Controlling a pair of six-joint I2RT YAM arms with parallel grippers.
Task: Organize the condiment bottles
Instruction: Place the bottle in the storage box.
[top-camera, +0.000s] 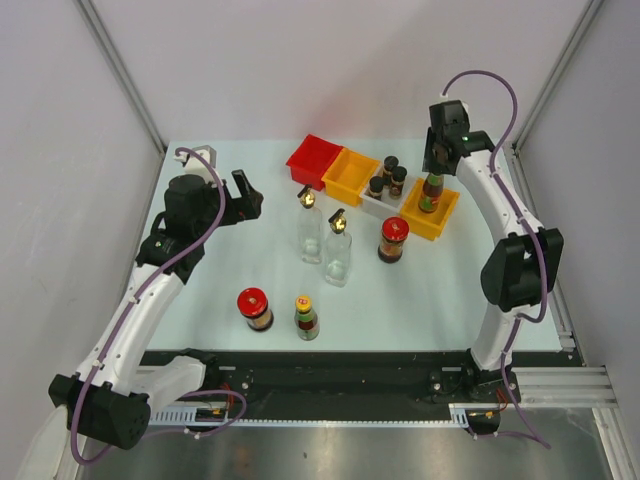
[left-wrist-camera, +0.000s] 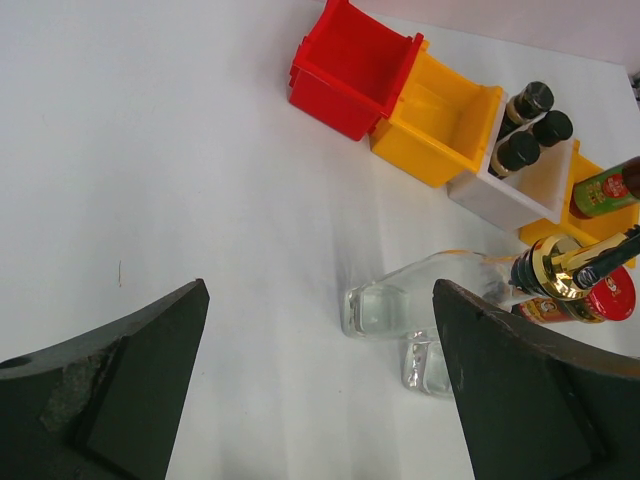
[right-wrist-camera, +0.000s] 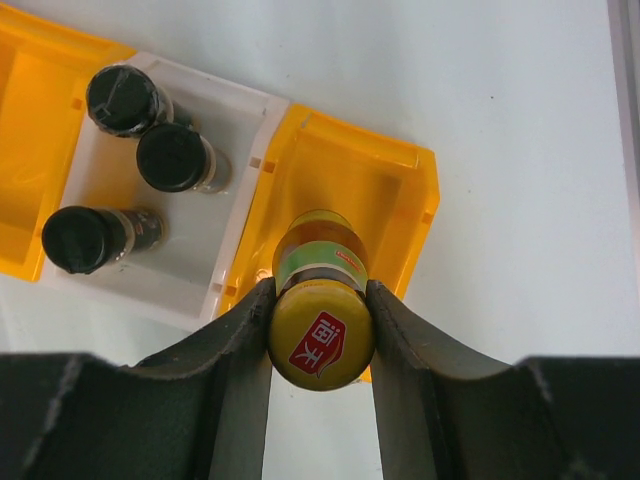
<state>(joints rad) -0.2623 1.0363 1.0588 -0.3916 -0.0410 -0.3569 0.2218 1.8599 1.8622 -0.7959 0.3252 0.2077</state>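
My right gripper brings the sauce bottle down onto the orange bin's bottom next and releases the yellow cap, because the bottle's base is already inside the bin's sides.
My right gripper (right-wrist-camera: 320, 300) is shut on the yellow cap of a green-labelled sauce bottle (right-wrist-camera: 322, 255), which stands upright in the right-hand orange bin (right-wrist-camera: 400, 190). From above, that sauce bottle (top-camera: 432, 192) is in the right orange bin (top-camera: 445, 215) under the right gripper (top-camera: 436, 170). My left gripper (top-camera: 248, 197) is open above the bare table, left of two clear glass bottles (top-camera: 310, 228) (top-camera: 338, 255). In the left wrist view the left gripper (left-wrist-camera: 320, 300) has nothing between its fingers; the nearer glass bottle (left-wrist-camera: 400, 298) lies just ahead.
A red bin (top-camera: 314, 160), a second orange bin (top-camera: 350, 175) and a white bin (top-camera: 382, 203) with three black-capped shakers (top-camera: 390, 175) line the back. Red-lidded jars (top-camera: 394, 238) (top-camera: 255, 308) and another sauce bottle (top-camera: 306, 318) stand loose on the table.
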